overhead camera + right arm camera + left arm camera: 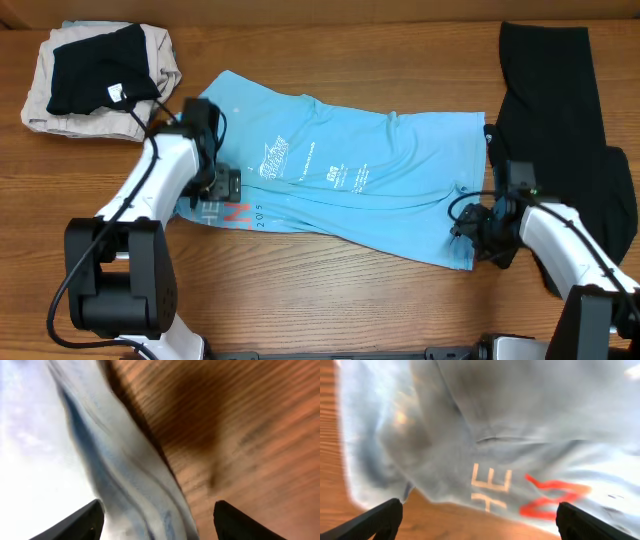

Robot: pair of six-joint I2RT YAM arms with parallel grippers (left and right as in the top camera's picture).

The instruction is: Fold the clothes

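The shirt's far corner lies uncovered beside the beige pile. My left gripper moves outward from the lettering [492, 487] and down onto that corner next.
The light blue T-shirt [370, 170] lies spread across the middle of the table, with white print at its centre and white-and-red lettering at its lower left edge. My left gripper [222, 188] is open over that left edge. In the left wrist view its fingers [480, 525] straddle the shirt's edge by the lettering [492, 487]. My right gripper [468, 228] is open at the shirt's lower right corner. In the right wrist view its fingers [157, 522] straddle the hem [135, 490]. A long black garment [550, 110] lies at the right, beside my right arm.
A folded pile of beige cloth [45, 95] with a black piece [95, 65] on top sits at the back left corner. Bare wooden table [330, 300] shows along the front edge.
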